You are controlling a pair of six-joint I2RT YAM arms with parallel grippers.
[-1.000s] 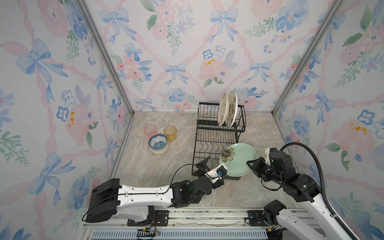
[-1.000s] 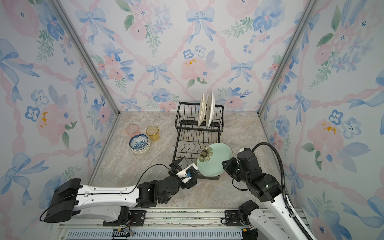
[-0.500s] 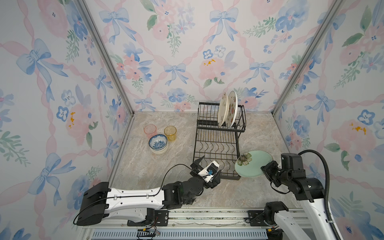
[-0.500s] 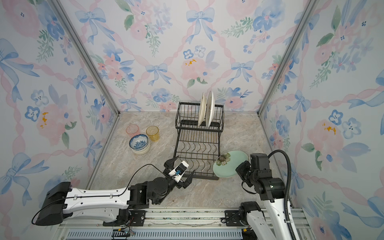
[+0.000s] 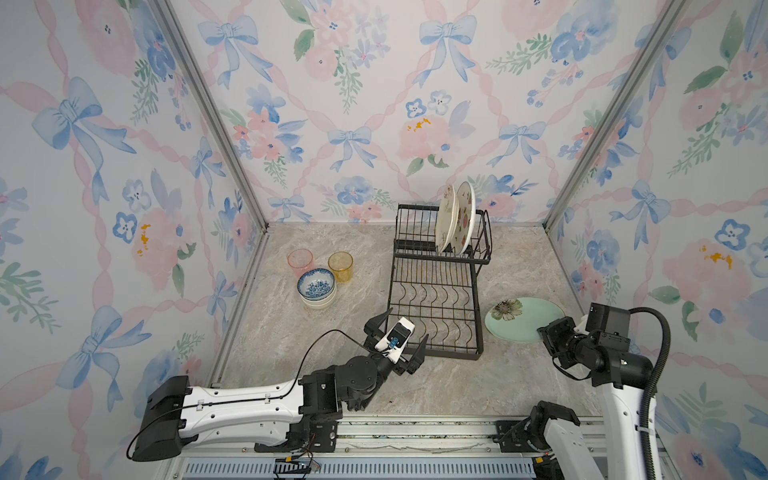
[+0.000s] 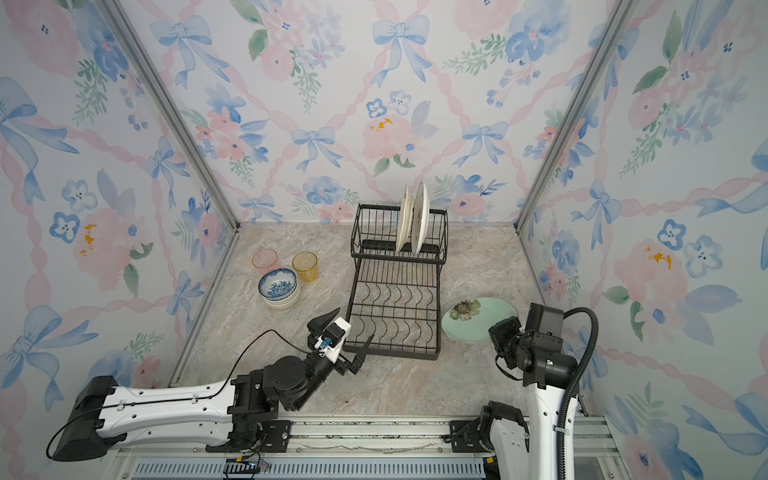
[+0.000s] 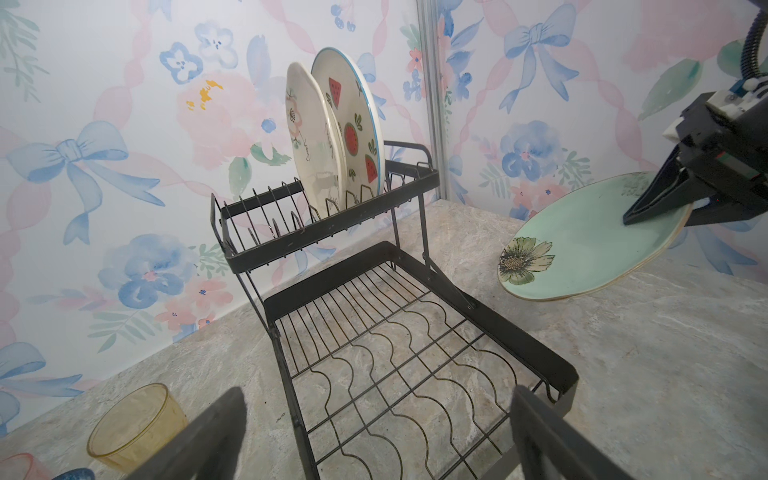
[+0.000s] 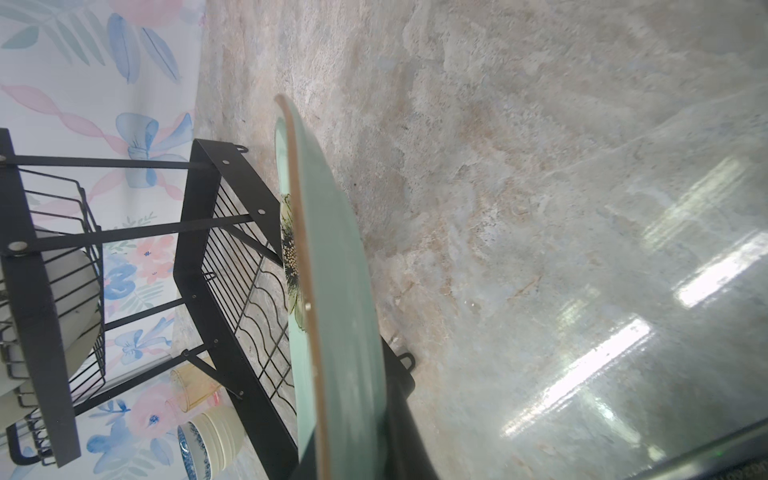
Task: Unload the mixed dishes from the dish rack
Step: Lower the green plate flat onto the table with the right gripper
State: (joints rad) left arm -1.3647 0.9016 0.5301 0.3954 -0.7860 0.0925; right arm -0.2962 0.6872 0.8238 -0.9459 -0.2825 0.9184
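My right gripper should next lower the tilted plate, still hanging above the bare tabletop (image 8: 436, 216) beside the dish rack, and release its rim.
My right gripper (image 5: 547, 330) is shut on the rim of the mint-green flower plate (image 5: 524, 319), which hangs tilted just right of the dish rack (image 5: 436, 309), its flower edge low by the table. From the left wrist the plate (image 7: 582, 245) shows pinched in those jaws. Two cream plates (image 5: 455, 218) stand upright in the rack's upper shelf; its lower tray holds nothing. My left gripper (image 5: 408, 324) is open and holds nothing at the rack's front left corner.
On the table left of the rack stand a pink tumbler (image 5: 300, 259), an amber tumbler (image 5: 340, 265) and a blue-patterned bowl (image 5: 316, 284) stacked on cream bowls. Flowered walls close in the left, back and right sides.
The right gripper carried the green plate from above the rack's front right corner rightward and down beside the rack. The left arm drew back toward the front left.
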